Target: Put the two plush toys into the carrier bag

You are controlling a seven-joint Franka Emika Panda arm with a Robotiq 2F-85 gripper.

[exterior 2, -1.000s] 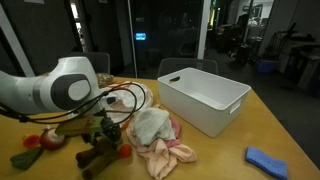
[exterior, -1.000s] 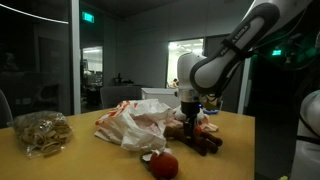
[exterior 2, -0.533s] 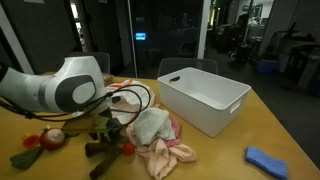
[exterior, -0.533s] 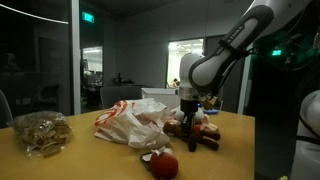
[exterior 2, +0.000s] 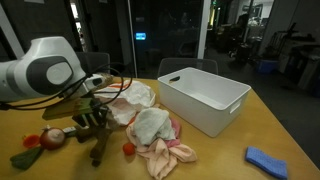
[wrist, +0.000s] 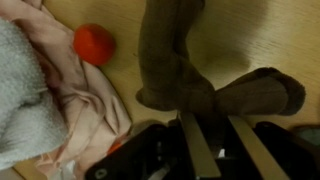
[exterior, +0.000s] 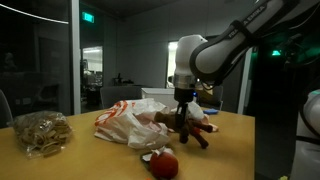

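The dark brown plush toy (exterior: 187, 129) still hangs beside the white carrier bag, so the robot's gripper needs to move across next over the bag's crinkled middle (exterior: 132, 119), go down and let go.
The dark brown plush toy (exterior: 187, 129) hangs just above the table with my gripper (exterior: 181, 112) shut on its upper part. An exterior view shows its limbs dangling below the gripper (exterior 2: 90, 112), the brown toy (exterior 2: 96, 130) tilted. In the wrist view the fingers (wrist: 197, 148) pinch the brown toy (wrist: 172, 62) at their tips. The round red onion lies on the table near the front; it also shows beside the arm. The crinkled white carrier bag (exterior: 128, 122) with red print lies just behind and beside the held toy.
A clear bag of tan pieces (exterior: 40, 132) lies at the table's end. A white bin (exterior 2: 205, 98) stands on the table, with a grey-white and pink soft heap (exterior 2: 155, 135) and a small red ball (exterior 2: 128, 149) beside it. A blue cloth (exterior 2: 267, 160) lies near the table corner.
The gripper closed on the dark brown toy and rose, lifting it off the table. The red onion and the bag stayed put.
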